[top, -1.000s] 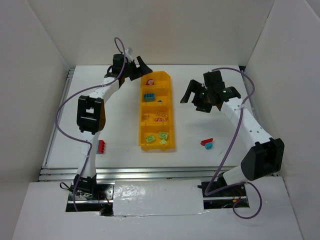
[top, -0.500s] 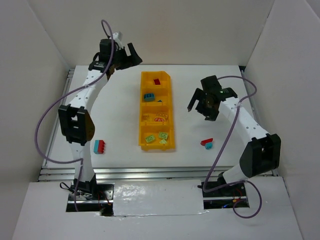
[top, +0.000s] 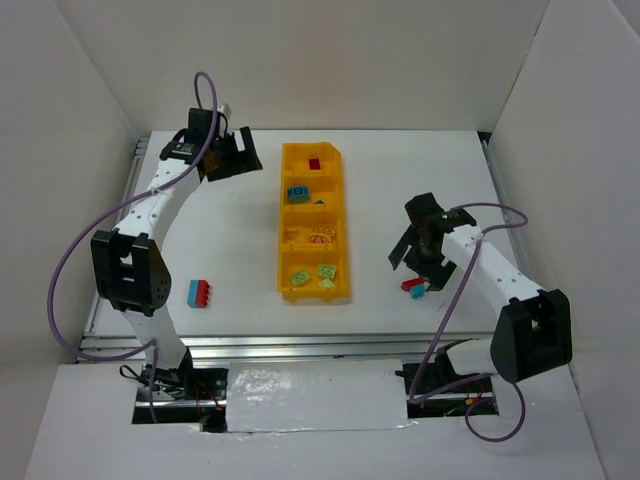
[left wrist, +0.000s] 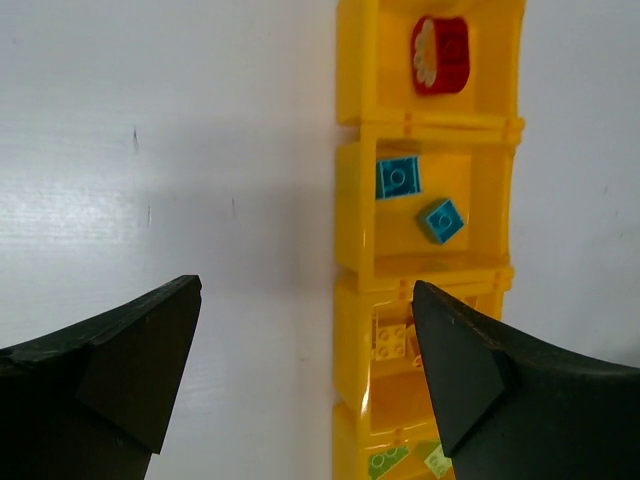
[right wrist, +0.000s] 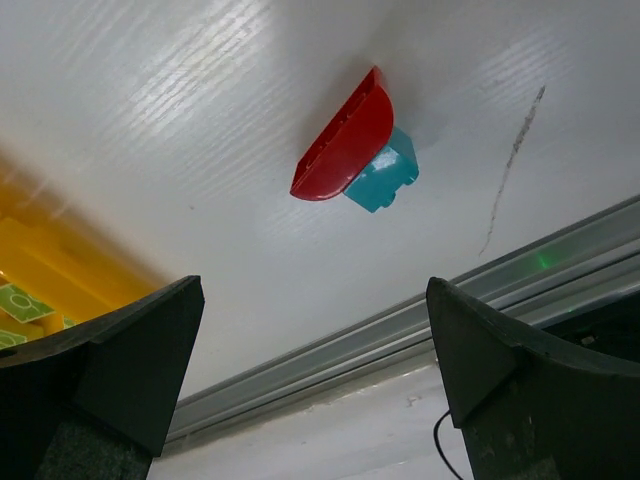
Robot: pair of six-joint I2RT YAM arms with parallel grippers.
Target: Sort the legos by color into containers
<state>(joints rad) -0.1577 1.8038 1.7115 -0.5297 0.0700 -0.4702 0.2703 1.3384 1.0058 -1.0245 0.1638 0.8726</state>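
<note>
The red curved lego [top: 412,285] [right wrist: 352,146], joined to a teal brick, lies at an angle below my right gripper. Next, that gripper lowers and turns its open fingers to straddle both.
The long yellow-orange bin [top: 300,148] lies mid-table. From far to near its compartments hold a red brick [top: 314,163], teal-blue bricks [top: 298,194], yellow bricks [top: 320,237] and light green bricks [top: 312,274]. My left gripper [top: 238,157] is open and empty, left of the bin's far end. The left wrist view shows the bin wall [left wrist: 352,200], the red brick [left wrist: 445,52] and a teal brick [left wrist: 398,178] ahead of the gripper [left wrist: 306,288]. My right gripper [top: 416,270] is open and empty just above a red brick [right wrist: 345,140] joined to a teal brick [right wrist: 385,175].
A teal and red brick pair [top: 199,294] lies on the table left of the bin, near the front. A metal rail [right wrist: 400,320] runs along the table's near edge. White walls enclose the table on three sides.
My left arm swung left, away from the bin's far compartment, where a red brick now shows. My right arm moved toward the near edge and now hovers over the red and teal pair.
</note>
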